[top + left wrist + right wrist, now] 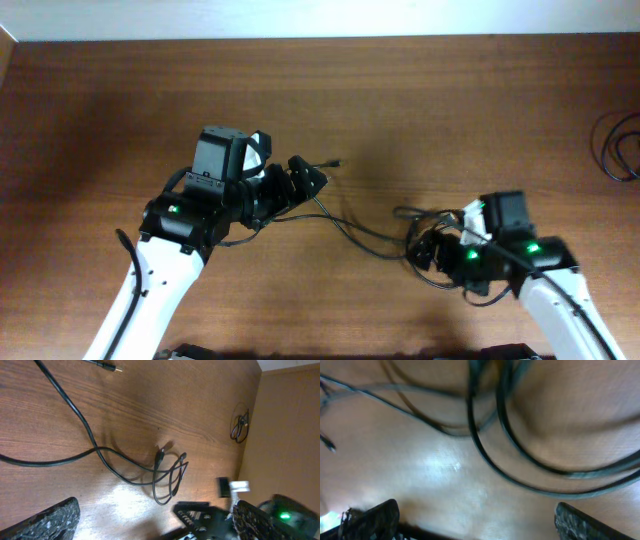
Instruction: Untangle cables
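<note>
I will next lower my right gripper to its left in the overhead view, with its fingers open around a piece of cable, because the bunched cable loops lie below it on that side.
Thin black cables (345, 228) lie across the middle of the wooden table. One plug end (335, 162) points right, near my left gripper (305, 183). The cords bunch in small loops (420, 228) just above my right gripper (427, 250). In the left wrist view the loops (169, 476) lie ahead on the table, with a long cord (70, 402) and a plug (107, 366) at the top. My left gripper (150, 525) is open and empty. In the right wrist view blurred cable loops (520, 460) lie just beyond my right gripper (475, 522), which is open with nothing between its fingers.
Another coil of thin black cord (620, 145) lies at the table's far right edge; it also shows in the left wrist view (240, 422). The right arm's gripper (200, 515) and its green light show low in the left wrist view. The wooden table (120, 110) stretches left and back.
</note>
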Robot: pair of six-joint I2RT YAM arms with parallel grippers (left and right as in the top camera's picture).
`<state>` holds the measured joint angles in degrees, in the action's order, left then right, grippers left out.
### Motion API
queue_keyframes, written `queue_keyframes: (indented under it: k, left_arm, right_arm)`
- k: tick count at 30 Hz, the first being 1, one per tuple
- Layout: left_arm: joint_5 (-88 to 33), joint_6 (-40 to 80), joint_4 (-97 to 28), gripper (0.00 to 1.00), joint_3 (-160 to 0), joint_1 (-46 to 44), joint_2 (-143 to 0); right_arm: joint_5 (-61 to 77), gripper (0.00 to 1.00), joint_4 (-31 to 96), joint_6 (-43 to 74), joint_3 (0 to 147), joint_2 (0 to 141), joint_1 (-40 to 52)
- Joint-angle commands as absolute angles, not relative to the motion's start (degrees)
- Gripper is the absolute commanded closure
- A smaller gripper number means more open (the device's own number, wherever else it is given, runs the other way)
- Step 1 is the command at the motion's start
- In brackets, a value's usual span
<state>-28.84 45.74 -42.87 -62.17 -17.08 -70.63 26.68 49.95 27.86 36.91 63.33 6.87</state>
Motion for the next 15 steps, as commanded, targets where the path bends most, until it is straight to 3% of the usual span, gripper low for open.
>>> queue_keyframes:
  k: [1,8,15]
  left_arm:
    - [-28.4,45.4,-42.8,0.01,-62.8,-17.1,-70.5]
    - [-28.4,45.4,-42.8,0.01,-62.8,-17.1,-70.5]
    - [-28.4,45.4,-42.8,0.01,-62.8,-17.1,-70.5]
  right_arm:
    - [28.7,0.01,42.2,35.3,30.0,63.2,10.9]
    - [18.9,0.01,33.1,35.9,25.1,63.2,15.5]
    - [18.5,0.00,32.1,36.1,24.6,65.5,15.5]
